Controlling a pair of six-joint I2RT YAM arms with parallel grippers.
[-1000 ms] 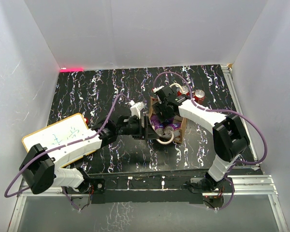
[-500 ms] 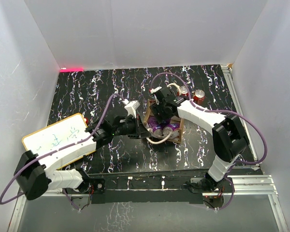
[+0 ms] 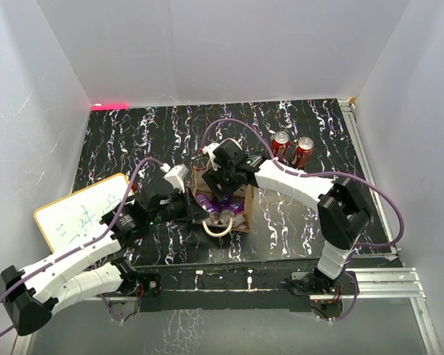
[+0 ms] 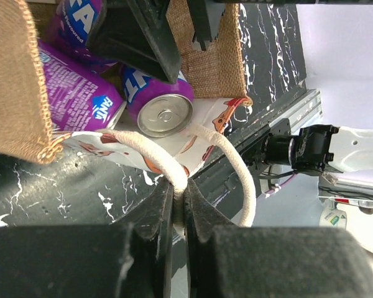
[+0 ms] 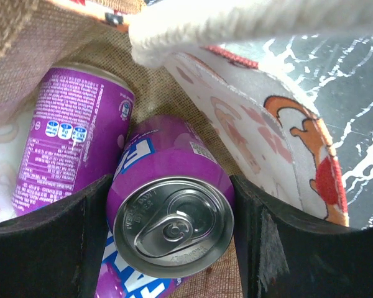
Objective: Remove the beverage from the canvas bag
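Note:
I will next move my right gripper up, right in the top view, then down to the tabletop past the red cans and release it, since that spot is empty.
The canvas bag (image 3: pixel 244 207) stands mid-table, tan with cream rope handles. Several purple beverage cans lie inside it (image 4: pixel 74 93). My right gripper (image 3: pixel 223 191) reaches down into the bag. In the right wrist view its fingers (image 5: pixel 261 248) press both sides of one purple can (image 5: pixel 171 226), so the right gripper (image 5: pixel 171 205) is shut on it. My left gripper (image 4: pixel 179 189) sits at the bag's near side, shut on the near rope handle (image 4: pixel 155 152). The same purple can (image 4: pixel 165 105) shows under the right gripper's black fingers in the left wrist view.
Two red cans (image 3: pixel 281 144) (image 3: pixel 303 152) stand upright behind and right of the bag. A white board with an orange rim (image 3: pixel 81 214) lies at the left, beside the left arm. White walls enclose the table.
My left gripper closed on the rope handle and drew back left, pulling the bag left and nearer. The right gripper moved with the bag. The red cans now stand apart from it.

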